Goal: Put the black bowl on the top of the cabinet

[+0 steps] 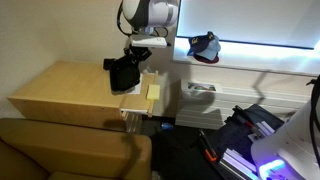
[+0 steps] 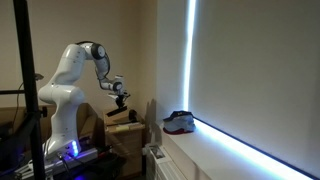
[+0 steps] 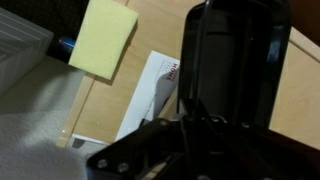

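Note:
The middle of the cabinet's top is clear wood, so the robot's gripper needs to move away from the white paper and down onto it to release the bowl.
The black bowl hangs tilted from my gripper over the right end of the tan cabinet's top, close to the open drawer. In an exterior view the bowl sits just under the gripper. In the wrist view the bowl fills the right side. The gripper is shut on its rim, above the cabinet's wooden top.
The drawer stands open with a yellow sheet and a white paper inside. A brown couch is in front of the cabinet. A blue-and-red lump lies on the window ledge.

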Tool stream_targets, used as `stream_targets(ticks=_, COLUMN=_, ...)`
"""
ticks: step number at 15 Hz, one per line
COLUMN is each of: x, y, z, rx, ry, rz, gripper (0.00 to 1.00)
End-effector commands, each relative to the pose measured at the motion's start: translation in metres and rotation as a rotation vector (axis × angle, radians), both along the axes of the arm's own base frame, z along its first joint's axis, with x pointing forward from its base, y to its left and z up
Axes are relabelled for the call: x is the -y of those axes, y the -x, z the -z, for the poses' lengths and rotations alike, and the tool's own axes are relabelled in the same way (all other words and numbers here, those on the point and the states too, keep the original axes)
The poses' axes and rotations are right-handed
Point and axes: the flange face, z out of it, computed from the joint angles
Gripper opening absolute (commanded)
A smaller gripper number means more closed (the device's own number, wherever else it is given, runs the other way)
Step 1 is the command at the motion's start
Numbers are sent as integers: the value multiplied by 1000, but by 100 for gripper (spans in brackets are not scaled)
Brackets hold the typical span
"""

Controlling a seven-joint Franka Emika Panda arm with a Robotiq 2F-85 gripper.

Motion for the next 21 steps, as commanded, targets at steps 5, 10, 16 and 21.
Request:
stream_targets(ticks=5, x=-48, y=-19, z=-35, rx=61, ry=-113, rz=-72, gripper=1)
stream_targets(ticks=10, x=-70, y=-56, z=12, rx=71, ry=-241, rz=36, gripper=1)
stream_targets(ticks=16, x=-78, y=-57, z=26, rx=53, ry=-250, rz=45, gripper=1)
stream_targets(ticks=21, x=-90, y=-74, z=68, rx=40, ry=-286, rz=154, gripper=1)
